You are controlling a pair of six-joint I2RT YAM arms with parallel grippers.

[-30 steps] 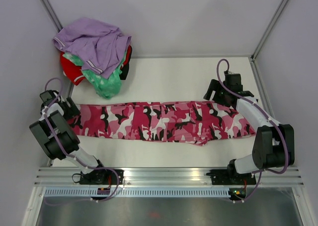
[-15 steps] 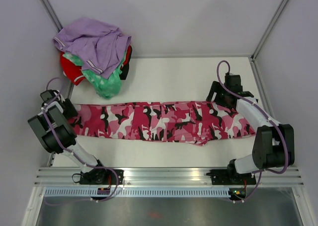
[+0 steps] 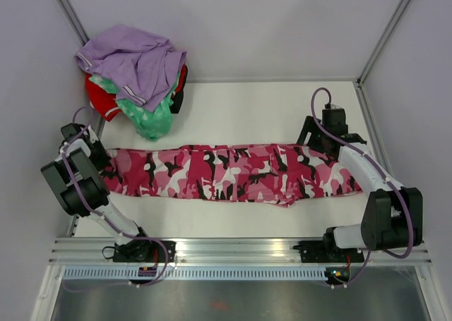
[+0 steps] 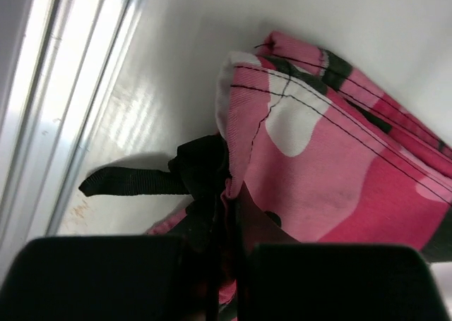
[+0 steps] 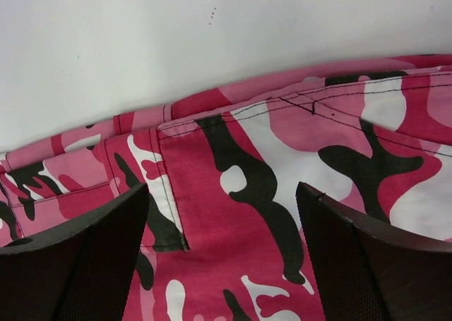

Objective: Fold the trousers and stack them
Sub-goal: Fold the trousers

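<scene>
My left gripper will swing the trousers' strapped end to the right in the top view, over the trousers' seamed patch (image 3: 268,170), and release it there, because the trousers, with one leg on the other, are still lying at full length.
The trousers (image 3: 233,173), in pink camouflage print, lie stretched out flat from left to right across the white table. My left gripper (image 3: 104,162) is at their left end. In the left wrist view the left gripper (image 4: 226,243) is shut, pinching the edge of the trousers (image 4: 339,166) together with a black strap (image 4: 127,182). My right gripper (image 3: 309,135) hovers at the far edge of the right end. In the right wrist view the right gripper (image 5: 222,197) stands wide open over the trousers (image 5: 247,159), with nothing between its fingers.
A pile of other clothes sits at the back left: a lavender garment (image 3: 134,60) on top of green (image 3: 150,118) and red (image 3: 99,101) ones. Grey walls close in the table on the left, back and right. A metal rail (image 3: 240,249) runs along the near edge.
My left gripper has gone from open to shut on the left end of the trousers. My right gripper has shifted slightly to the right and toward the near edge, still open.
</scene>
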